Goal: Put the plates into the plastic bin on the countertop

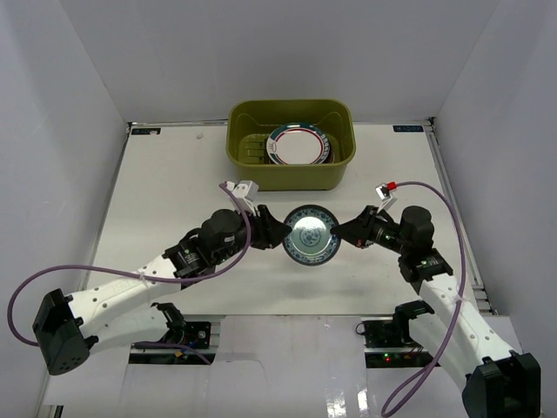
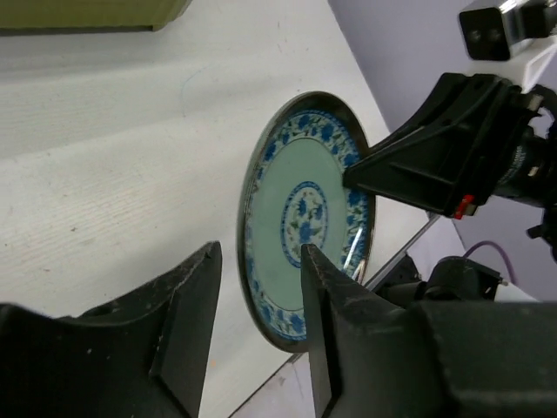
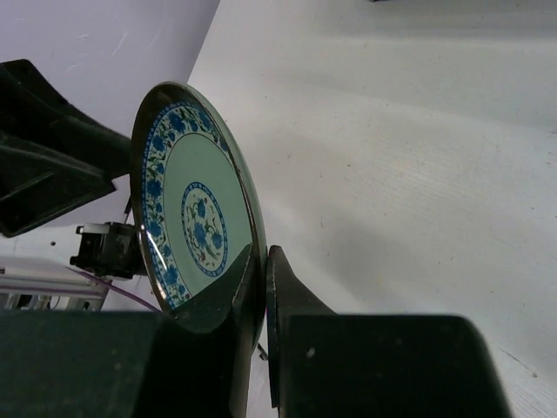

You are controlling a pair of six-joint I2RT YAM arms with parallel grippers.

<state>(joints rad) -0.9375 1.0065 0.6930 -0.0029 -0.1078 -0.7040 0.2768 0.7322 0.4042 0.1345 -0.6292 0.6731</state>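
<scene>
My right gripper should move outward next, over the bin's near side, and release the teal plate [image 1: 311,235] on top of the stacked plates, because these are outward of the gripper.
A small teal plate [image 1: 311,235] with blue flowers hangs tilted on edge above the countertop [image 1: 165,192], between both grippers. My right gripper [image 1: 345,233] is shut on its right rim; in the right wrist view the fingers [image 3: 261,248] pinch the plate [image 3: 196,218] edge. My left gripper [image 1: 277,232] stands open at the left rim. In the left wrist view its jaws [image 2: 261,248] are apart on either side of the plate [image 2: 300,209] edge, with gaps showing. The olive plastic bin [image 1: 291,174] sits at the back, holding stacked plates [image 1: 300,144], the top one white with ringed rim.
White walls border the countertop on the left, right and back. A corner of the bin [image 2: 87,13] shows at the top of the left wrist view. Purple cables trail from both arms near the front edge.
</scene>
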